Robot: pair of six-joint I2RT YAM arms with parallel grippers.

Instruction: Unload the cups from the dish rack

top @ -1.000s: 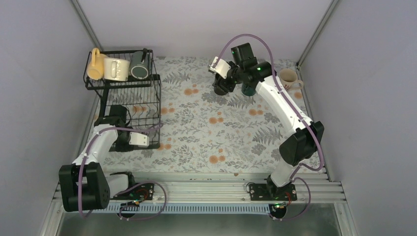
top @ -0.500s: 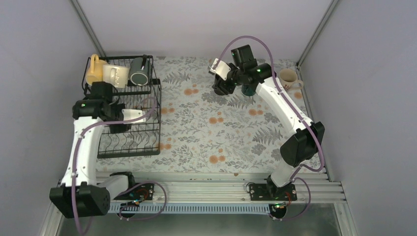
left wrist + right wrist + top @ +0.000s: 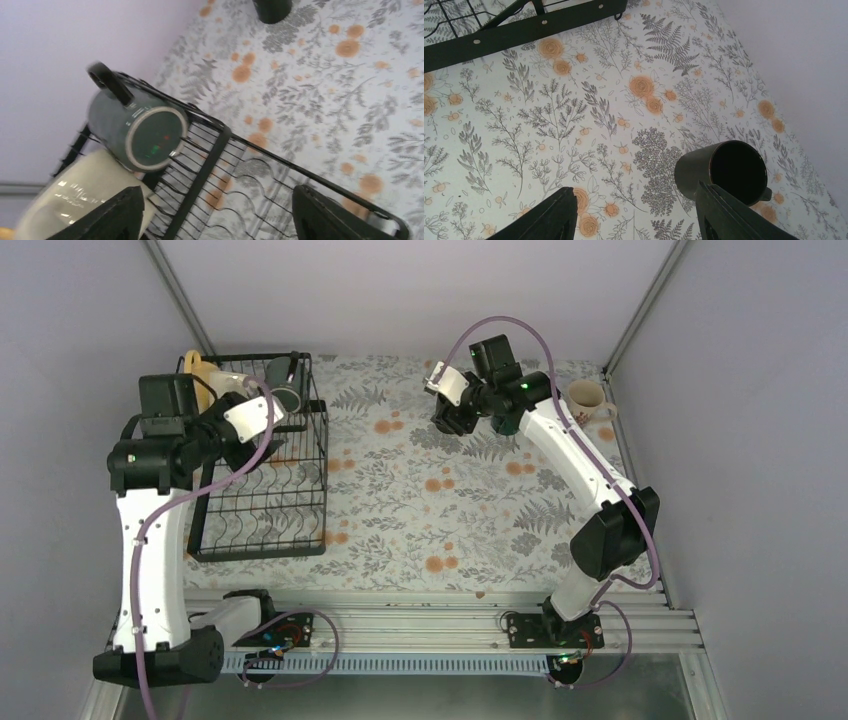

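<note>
I will lower my left gripper outward next. Then I will turn it until its fingers are on both sides of the handle of the cream cup outside the open gap.
The black wire dish rack (image 3: 256, 551) stands at the far left. On its raised upper shelf lie a yellow cup (image 3: 193, 367), a cream cup (image 3: 228, 381) and a dark grey cup (image 3: 287, 392), partly hidden by my left arm. My left gripper (image 3: 268, 408) hovers open over that shelf. In the left wrist view the dark grey cup (image 3: 134, 131) lies on its side ahead of the open left gripper (image 3: 220, 220), the cream cup (image 3: 75, 200) by its left finger. My right gripper (image 3: 634, 215) is open and empty; a dark green cup (image 3: 724, 170) stands upright just beyond its right finger.
A beige cup (image 3: 586, 397) stands at the far right corner beside the dark green cup (image 3: 507, 423). The floral cloth (image 3: 440, 510) covers the table. The rack's lower frame (image 3: 524, 25) shows at the top left of the right wrist view. Grey walls close in on both sides.
My left arm has risen from low beside the rack's near end up to its upper shelf, and its jaws have gone from shut to open. The right arm has barely moved.
</note>
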